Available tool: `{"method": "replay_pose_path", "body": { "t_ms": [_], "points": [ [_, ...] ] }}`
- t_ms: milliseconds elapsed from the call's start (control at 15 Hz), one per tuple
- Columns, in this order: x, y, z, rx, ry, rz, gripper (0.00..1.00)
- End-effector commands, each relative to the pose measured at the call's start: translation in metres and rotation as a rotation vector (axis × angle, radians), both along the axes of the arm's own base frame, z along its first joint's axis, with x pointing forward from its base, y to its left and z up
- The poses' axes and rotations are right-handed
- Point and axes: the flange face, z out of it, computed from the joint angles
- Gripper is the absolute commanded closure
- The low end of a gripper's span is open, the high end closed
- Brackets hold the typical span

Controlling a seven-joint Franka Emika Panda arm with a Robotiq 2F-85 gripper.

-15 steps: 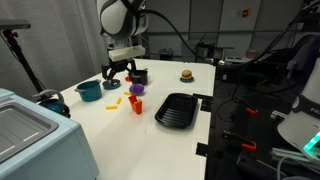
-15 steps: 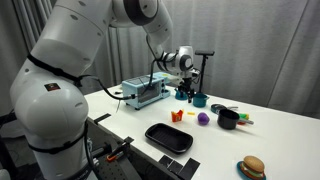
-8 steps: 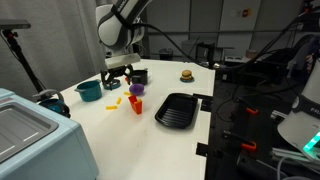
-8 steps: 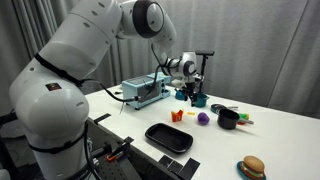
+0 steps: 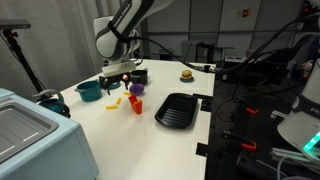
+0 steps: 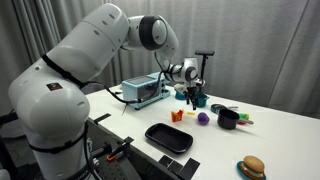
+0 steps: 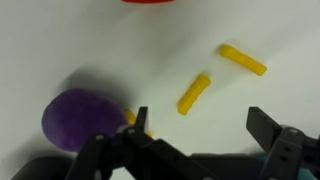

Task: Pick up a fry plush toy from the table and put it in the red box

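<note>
Next, my gripper moves down and slightly outward, away from the red box (image 5: 135,104), to the nearer fry plush toy, just ahead of its open fingers.
In the wrist view three yellow-orange fry plush toys lie on the white table, one (image 7: 194,93) just ahead of my open gripper (image 7: 203,125), another (image 7: 243,60) farther off to the right and one partly hidden by the left finger. The gripper is empty and hangs above the table. The red box's edge (image 7: 150,2) shows at the top of that view. In both exterior views the red box (image 5: 135,104) (image 6: 178,116) stands upright near the fries (image 5: 115,100), with the gripper (image 5: 113,78) above and beyond them.
A purple item (image 7: 78,115) (image 5: 135,89) lies next to the left finger. A teal bowl (image 5: 89,90), a black cup (image 6: 228,118), a black tray (image 5: 178,110) (image 6: 168,137) and a burger toy (image 5: 186,74) (image 6: 252,167) stand around. A metal appliance (image 5: 30,135) is near the front.
The arm has swung and lowered the gripper toward the fries beside the teal bowl. Nothing on the table has moved.
</note>
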Motion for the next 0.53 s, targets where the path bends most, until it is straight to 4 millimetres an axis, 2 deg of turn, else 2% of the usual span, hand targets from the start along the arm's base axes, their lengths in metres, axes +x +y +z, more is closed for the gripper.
{"method": "replay_pose_path", "body": {
  "t_ms": [0, 467],
  "points": [
    [0.009, 0.014, -0.017, -0.004, -0.022, -0.026, 0.00],
    [0.004, 0.025, -0.048, -0.030, -0.014, -0.057, 0.00]
  ]
}}
